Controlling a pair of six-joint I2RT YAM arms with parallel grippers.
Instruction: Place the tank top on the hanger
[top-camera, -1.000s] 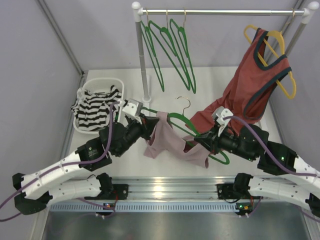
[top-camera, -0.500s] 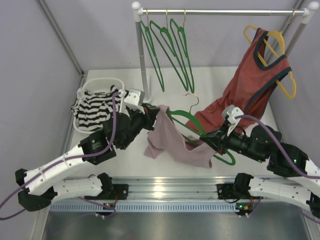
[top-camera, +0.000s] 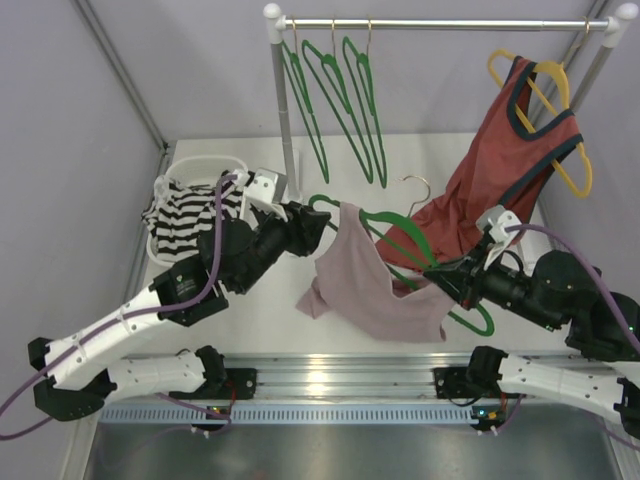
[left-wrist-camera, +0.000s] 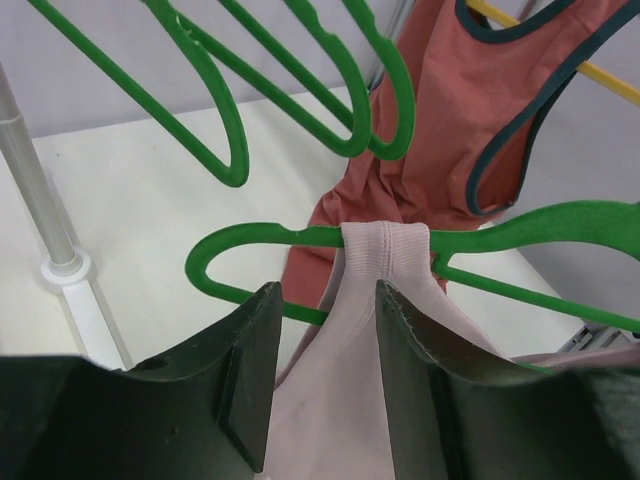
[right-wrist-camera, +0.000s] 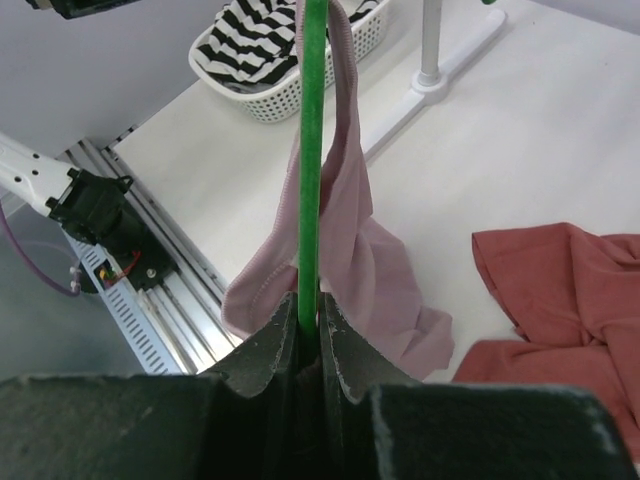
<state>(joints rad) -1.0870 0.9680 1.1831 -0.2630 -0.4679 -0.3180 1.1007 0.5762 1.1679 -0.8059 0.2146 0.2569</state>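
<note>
The spot on the bar beside the yellow hanger is above and outward of my right gripper, so I should raise my gripper outward to release the green hanger there.
The dusty-pink tank top (top-camera: 370, 290) hangs by one strap (left-wrist-camera: 385, 245) looped over the left arm of the green hanger (top-camera: 400, 235), and its body droops to the table. My left gripper (top-camera: 318, 222) is open just left of that strap. In the left wrist view its fingers (left-wrist-camera: 325, 295) stand apart, with pink cloth loose between and beyond them. My right gripper (top-camera: 450, 275) is shut on the hanger's right arm (right-wrist-camera: 311, 150), holding it above the table. In the right wrist view the tank top (right-wrist-camera: 340, 230) drapes beside the bar.
A clothes rail at the back carries three more green hangers (top-camera: 340, 100), and its post (top-camera: 285, 120) stands close behind my left gripper. A rust-red top (top-camera: 510, 170) hangs on a yellow hanger at the right, trailing onto the table. A white basket (top-camera: 175, 260) holds a striped garment.
My left gripper has opened and let go of the tank top's strap, which now rests on the hanger. Both arms, the hanger and the top have shifted right and further back.
</note>
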